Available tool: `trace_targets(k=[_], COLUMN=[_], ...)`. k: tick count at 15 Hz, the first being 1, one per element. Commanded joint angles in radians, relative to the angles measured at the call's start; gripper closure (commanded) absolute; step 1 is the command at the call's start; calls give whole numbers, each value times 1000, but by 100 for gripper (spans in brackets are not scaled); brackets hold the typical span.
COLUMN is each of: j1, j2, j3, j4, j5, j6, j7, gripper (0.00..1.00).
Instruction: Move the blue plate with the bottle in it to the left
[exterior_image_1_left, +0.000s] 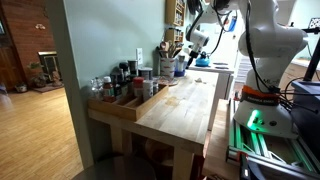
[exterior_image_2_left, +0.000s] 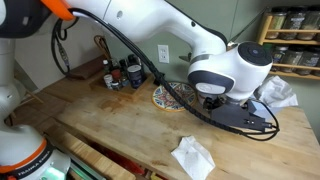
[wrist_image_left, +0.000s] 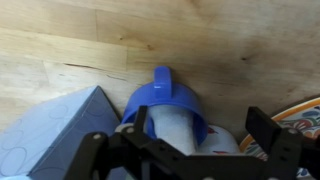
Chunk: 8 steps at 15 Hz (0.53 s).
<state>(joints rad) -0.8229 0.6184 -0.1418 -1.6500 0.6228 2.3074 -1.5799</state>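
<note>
My gripper shifts toward the grey-blue block and lowers to straddle the tab next. The deep-blue tab sits off-centre, nearer the finger by that block.
In the wrist view the blue plate is a small deep-blue dish with a raised rim and a tab at its far edge. It sits on the wooden table directly under my gripper. The pale whitish bottle lies inside it, partly hidden by the gripper body. My gripper is open: its left finger is over the plate's left side and its right finger is well off to the right. In both exterior views the gripper is low at the table's far end, and in the second the arm hides the plate.
A grey-blue flat block lies just left of the plate. A patterned round mat lies to the right. Small jars stand at the wall, and a tray of jars sits on the table edge. A crumpled white cloth lies on the wood.
</note>
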Motion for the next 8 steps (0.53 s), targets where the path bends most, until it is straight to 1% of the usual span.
trace_targets(k=[1,4,8], j1=[-67,-96,-111], j2=[72,107,149], j3=[52,78,100], j4=[91,134,169], j5=[12,0,-14], j6=[5,-10,-2], j7=[-51,-68,-63], gripper=[0,0,0])
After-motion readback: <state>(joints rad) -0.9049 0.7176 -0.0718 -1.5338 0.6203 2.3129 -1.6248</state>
